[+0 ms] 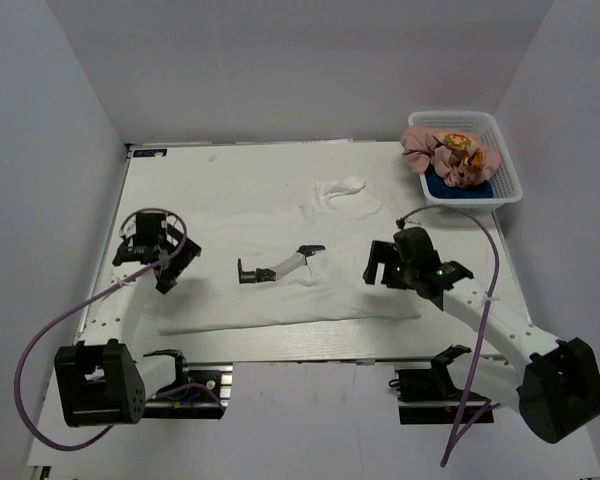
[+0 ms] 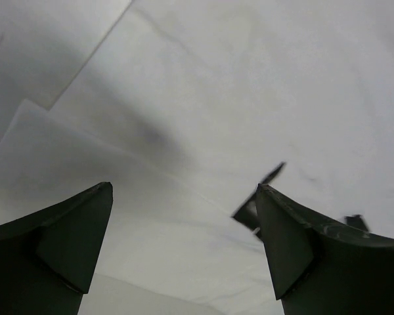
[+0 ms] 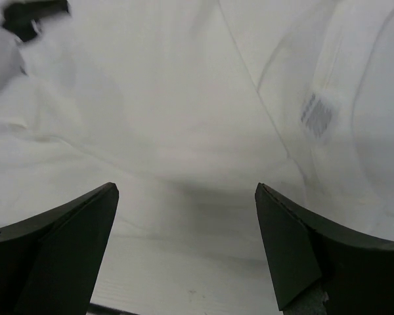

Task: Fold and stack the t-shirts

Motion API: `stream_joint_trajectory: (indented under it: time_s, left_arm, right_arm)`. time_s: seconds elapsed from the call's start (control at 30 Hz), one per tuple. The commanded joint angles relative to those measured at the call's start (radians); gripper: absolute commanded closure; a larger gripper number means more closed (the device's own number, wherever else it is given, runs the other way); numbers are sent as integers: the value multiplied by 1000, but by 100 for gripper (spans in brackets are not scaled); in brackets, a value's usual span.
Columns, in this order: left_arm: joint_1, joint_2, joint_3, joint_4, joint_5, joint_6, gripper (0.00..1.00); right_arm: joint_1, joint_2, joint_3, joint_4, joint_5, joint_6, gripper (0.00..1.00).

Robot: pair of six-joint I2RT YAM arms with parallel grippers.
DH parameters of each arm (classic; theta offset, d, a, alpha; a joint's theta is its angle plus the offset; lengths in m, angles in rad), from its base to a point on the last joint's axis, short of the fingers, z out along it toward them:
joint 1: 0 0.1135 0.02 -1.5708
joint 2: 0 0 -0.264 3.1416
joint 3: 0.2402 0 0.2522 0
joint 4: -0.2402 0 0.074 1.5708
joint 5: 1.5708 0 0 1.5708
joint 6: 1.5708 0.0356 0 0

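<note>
I need to move my left gripper outward and down onto the shirt's far corner [image 1: 178,212] next, because the white shirt lies unfolded.
The white t-shirt [image 1: 280,215] lies spread flat on the table. It fills the left wrist view [image 2: 236,85] and the right wrist view [image 3: 171,98], where its neck label [image 3: 317,113] shows. My left gripper [image 1: 178,264] is open and empty above the shirt's left edge; its midpoint in its own view is [image 2: 184,216]. My right gripper [image 1: 376,266] is open and empty above the shirt's right part; its midpoint in its own view is [image 3: 187,216]. The pink t-shirt [image 1: 435,150] and the navy t-shirt [image 1: 460,187] lie bunched in the basket.
A white mesh basket [image 1: 508,170] stands at the back right corner. A black and grey print [image 1: 278,268] is on the middle of the white shirt; it also shows in the left wrist view [image 2: 253,209] and the right wrist view [image 3: 33,13]. White walls enclose the table [image 1: 180,165].
</note>
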Motion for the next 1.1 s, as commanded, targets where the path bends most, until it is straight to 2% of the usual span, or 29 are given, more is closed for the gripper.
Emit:
stream_joint_trajectory:
  time_s: [0.0, 0.07, 0.13, 0.17, 0.2, 0.23, 0.27, 0.37, 0.4, 0.5, 0.67, 0.7, 0.77, 0.8, 0.9, 1.07]
  left_arm:
    - [16, 48, 178, 37, -2, 15, 0]
    - [16, 140, 270, 2, -31, 29, 0]
    - [25, 294, 413, -44, -71, 49, 0]
    - [37, 344, 458, -61, -91, 60, 0]
    - [38, 389, 537, -61, -106, 60, 0]
    - [47, 471, 571, -61, -116, 75, 0]
    - [62, 512, 603, -61, -116, 86, 0]
    - [85, 637, 745, -96, -116, 114, 0]
    - [97, 721, 813, -115, -140, 114, 0]
    - [97, 828, 917, -149, -151, 114, 0]
    - [97, 980, 1035, -112, -151, 150, 0]
    - [97, 994, 1045, -100, -151, 150, 5]
    - [97, 1026, 1061, -100, -140, 164, 9]
    - [97, 1026, 1061, -88, -140, 175, 16]
    - [97, 1047, 1035, -46, -140, 186, 19]
    - [97, 1075, 1004, -12, -130, 204, 42]
  right_arm:
    - [1, 87, 222, 29, 82, -71, 10]
    - [-8, 203, 289, 64, 137, -58, 10]
    - [-14, 273, 437, 62, 165, -42, 10]
    - [-17, 387, 473, 59, 174, -32, 10]
    - [-31, 425, 601, 44, 173, -25, 10]
    - [-37, 459, 646, 18, 180, -20, 10]
    - [-51, 571, 728, 15, 180, -20, 10]
    - [-94, 699, 898, 4, 177, -20, 10]
    - [-100, 753, 957, 1, 177, -28, 10]
    - [-132, 915, 1062, -11, 139, -57, 10]
    - [-160, 1091, 1304, -77, 146, -212, 10]
    - [-169, 1159, 1368, -98, 151, -238, 10]
    - [-175, 1198, 1432, -126, 163, -255, 10]
    - [-189, 1209, 1430, -120, 150, -258, 10]
    - [-211, 1227, 1432, -90, 111, -258, 10]
    - [-234, 1247, 1429, -50, 33, -269, 10]
